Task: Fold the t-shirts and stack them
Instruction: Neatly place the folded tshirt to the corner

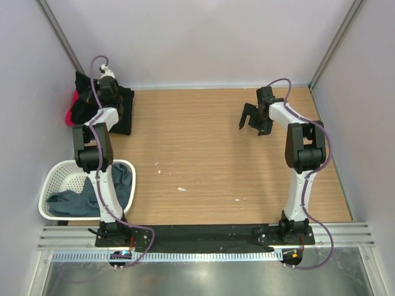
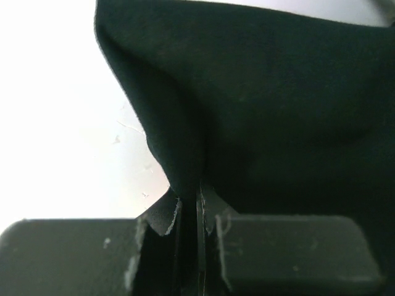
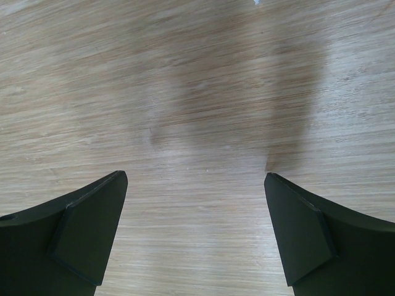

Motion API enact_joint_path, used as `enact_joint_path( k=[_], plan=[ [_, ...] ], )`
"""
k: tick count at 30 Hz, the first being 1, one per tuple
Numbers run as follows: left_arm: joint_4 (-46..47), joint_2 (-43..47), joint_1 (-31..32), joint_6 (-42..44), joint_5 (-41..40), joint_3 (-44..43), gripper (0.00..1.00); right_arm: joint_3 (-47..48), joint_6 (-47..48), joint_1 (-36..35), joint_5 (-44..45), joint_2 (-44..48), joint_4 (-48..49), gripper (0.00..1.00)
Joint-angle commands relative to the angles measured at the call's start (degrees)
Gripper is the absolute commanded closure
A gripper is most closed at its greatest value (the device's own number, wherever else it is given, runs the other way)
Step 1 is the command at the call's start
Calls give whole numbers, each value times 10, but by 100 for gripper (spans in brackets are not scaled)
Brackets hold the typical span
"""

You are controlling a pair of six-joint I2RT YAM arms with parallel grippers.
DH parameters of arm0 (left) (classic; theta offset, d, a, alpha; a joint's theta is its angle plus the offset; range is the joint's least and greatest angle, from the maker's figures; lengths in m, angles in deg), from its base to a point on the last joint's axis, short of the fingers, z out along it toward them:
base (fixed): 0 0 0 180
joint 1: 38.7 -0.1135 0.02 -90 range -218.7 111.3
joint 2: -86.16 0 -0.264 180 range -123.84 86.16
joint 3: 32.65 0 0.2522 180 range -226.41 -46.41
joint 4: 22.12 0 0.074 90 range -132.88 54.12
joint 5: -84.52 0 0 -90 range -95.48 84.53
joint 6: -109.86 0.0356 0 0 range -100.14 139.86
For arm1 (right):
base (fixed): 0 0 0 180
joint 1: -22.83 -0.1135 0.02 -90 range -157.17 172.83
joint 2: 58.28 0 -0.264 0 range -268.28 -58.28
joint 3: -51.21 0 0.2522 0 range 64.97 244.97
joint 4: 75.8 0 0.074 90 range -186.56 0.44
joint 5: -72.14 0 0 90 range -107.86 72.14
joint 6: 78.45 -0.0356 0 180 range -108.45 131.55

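Observation:
The red t-shirt still sticks out (image 1: pixel 70 110) on the left in the top view, toward the wall, so my left gripper will move the fold of the black t-shirt that way next.
The black t-shirt (image 1: pixel 121 111) lies bunched at the table's far left corner, partly over the left edge. My left gripper (image 1: pixel 106 79) is above it, shut on a fold of that black cloth (image 2: pixel 259 111); its tip (image 2: pixel 188 203) pinches the fabric. A bit of the bright red t-shirt (image 1: pixel 73 106) shows under the black one at the left edge. The slate grey-blue t-shirt (image 1: pixel 80 200) lies in the basket. My right gripper (image 1: pixel 253 120) is open and empty over bare wood (image 3: pixel 195 185) at the far right.
The white lattice basket (image 1: pixel 58 179) stands at the near left, beside the left arm's base. Purple-grey walls close in the table on the left, back and right. Small white specks (image 1: pixel 181 189) lie on the wood near the middle.

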Motion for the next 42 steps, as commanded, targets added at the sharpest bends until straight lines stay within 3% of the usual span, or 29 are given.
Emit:
enact_joint_path(
  k=[1, 15, 24, 27, 28, 31, 34, 37, 39, 42],
  plan=[
    [111, -17, -30, 46, -44, -33, 100, 26, 0, 4, -10, -10, -5, 0],
    [125, -104, -63, 73, -31, -98, 100, 52, 2, 3, 7, -17, -45, 0],
    [-26, -116, -79, -9, 17, -154, 98, 71, 1, 0, -2, -29, -57, 0],
    [-81, -116, -78, -51, 20, -162, 70, 77, 5, 0, -3, -32, -62, 0],
    [-99, -108, -77, -65, 21, -165, 57, 77, 5, -1, -3, -32, -62, 0],
    [-170, -90, -78, -152, 35, -166, 29, 71, 4, -2, -8, -32, -56, 0],
    [-233, -60, -73, -229, 70, -151, 15, 61, -1, -2, -12, -30, -48, 0],
    [-285, -28, -66, -310, 110, -141, 11, 42, -5, -3, -22, -24, -31, 0],
    [-334, -2, -65, -387, 147, -141, 0, 34, -9, -5, -30, -20, -24, 0],
    [-363, 24, -59, -446, 178, -141, 0, 18, -9, -7, -37, -12, -8, 0]
  ],
)
